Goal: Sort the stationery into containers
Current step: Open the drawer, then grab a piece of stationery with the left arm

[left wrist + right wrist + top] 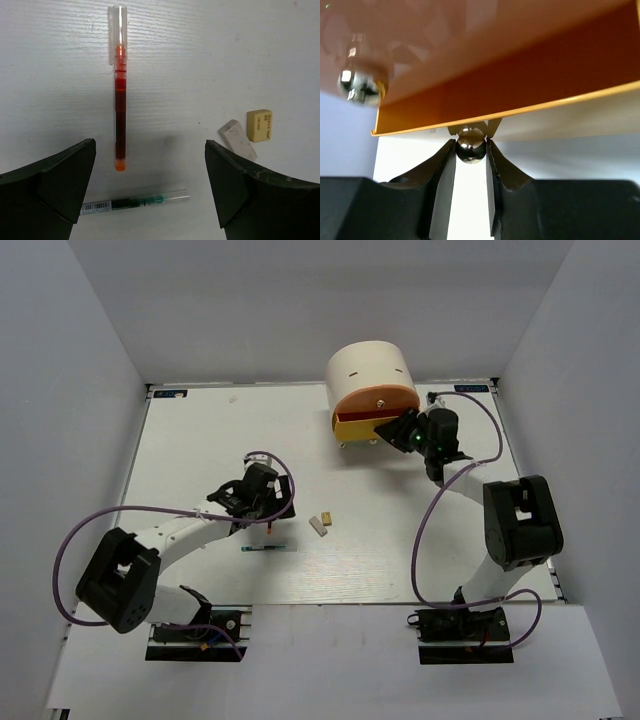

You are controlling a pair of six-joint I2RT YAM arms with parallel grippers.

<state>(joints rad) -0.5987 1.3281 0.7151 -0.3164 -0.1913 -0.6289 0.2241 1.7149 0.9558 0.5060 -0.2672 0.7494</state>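
The orange pen's tail end is nearer to my open fingers, so my left gripper will next move down and outward onto the orange pen's red part [120,80] by the clear cap.
My left gripper [262,506] is open and hovers low over the table; its dark fingers [60,175] stand wide apart. Between and ahead of them lies an orange-red pen [120,105] with a clear cap. A slim green pen [135,202] lies crosswise below it, also visible from above [268,549]. A white eraser [238,140] and a tan eraser [259,125] lie to the right, touching. My right gripper [471,149] is shut on the round metal knob [471,145] of the yellow drawer [352,427], which is pulled partly out of the cream organizer [368,368].
The orange drawer [378,398] sits shut above the yellow one; its knob [360,85] shows at the upper left of the right wrist view. The erasers [322,522] lie mid-table. Grey walls enclose the white table [200,430] on three sides.
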